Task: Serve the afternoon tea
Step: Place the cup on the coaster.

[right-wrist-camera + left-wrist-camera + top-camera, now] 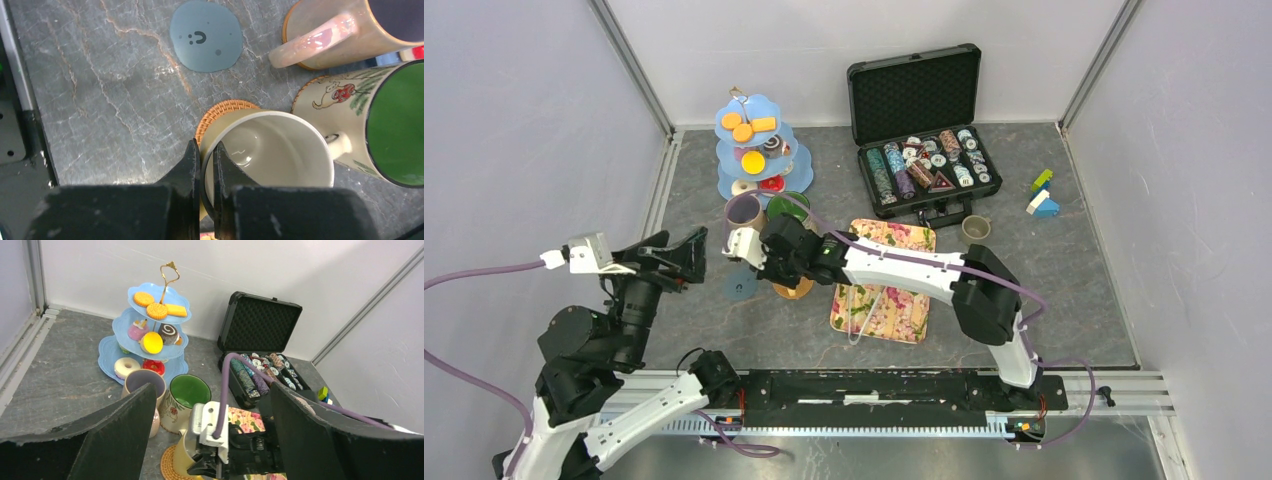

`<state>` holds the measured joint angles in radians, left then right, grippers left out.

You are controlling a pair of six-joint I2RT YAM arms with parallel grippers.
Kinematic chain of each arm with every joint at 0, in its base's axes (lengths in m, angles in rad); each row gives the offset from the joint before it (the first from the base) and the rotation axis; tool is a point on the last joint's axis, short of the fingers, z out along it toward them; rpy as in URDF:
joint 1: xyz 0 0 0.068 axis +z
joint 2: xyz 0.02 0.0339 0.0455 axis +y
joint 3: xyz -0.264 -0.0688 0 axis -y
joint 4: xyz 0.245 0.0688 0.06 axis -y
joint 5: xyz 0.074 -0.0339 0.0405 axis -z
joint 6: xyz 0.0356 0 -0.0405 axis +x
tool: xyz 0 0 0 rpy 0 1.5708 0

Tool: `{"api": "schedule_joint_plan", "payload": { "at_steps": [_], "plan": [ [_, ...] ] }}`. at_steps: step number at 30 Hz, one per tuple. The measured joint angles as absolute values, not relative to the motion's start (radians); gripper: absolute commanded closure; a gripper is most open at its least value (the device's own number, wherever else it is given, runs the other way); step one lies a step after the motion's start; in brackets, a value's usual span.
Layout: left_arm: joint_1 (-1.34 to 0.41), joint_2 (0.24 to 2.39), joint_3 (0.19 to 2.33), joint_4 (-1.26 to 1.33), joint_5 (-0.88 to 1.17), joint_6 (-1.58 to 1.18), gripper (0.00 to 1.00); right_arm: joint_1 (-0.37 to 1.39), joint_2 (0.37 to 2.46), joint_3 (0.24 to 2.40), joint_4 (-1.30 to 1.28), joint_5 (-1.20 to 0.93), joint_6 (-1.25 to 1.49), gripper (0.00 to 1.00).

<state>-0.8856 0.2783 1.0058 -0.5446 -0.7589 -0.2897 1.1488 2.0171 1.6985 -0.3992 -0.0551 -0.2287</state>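
Observation:
The yellow mug (280, 150) is still held just above the woven coaster. My right gripper will next lower it, moving slightly outward over the coaster, and only then open to let go of the yellow mug's rim.
My right gripper (205, 161) is shut on the rim of the yellow mug (280, 150), one finger inside and one outside. The mug is held just above a round woven coaster (225, 107). In the top view this gripper (786, 275) is left of the floral tray (886, 300). The green-lined mug (395, 120) and the lilac mug (345, 35) stand just beyond, each on a coaster. My left gripper (686, 250) is open and empty, held above the table to the left. A blue three-tier stand (724, 185) holds donuts, swirl cakes and biscuits.
An open black case of poker chips (924, 150) stands at the back right. A small cup (975, 229) sits in front of it. Coloured blocks (1042, 195) lie at the far right. A flat grey-blue disc (206, 35) lies beside the coaster.

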Motion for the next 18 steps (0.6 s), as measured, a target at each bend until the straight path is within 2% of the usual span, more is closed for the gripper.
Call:
{"api": "schedule_joint_plan", "payload": {
  "at_steps": [18],
  "plan": [
    [-0.886,0.274,1.026,-0.543,-0.788,-0.215,0.08,1.125,2.122,1.744,-0.376,0.001,-0.186,1.00]
  ]
}}
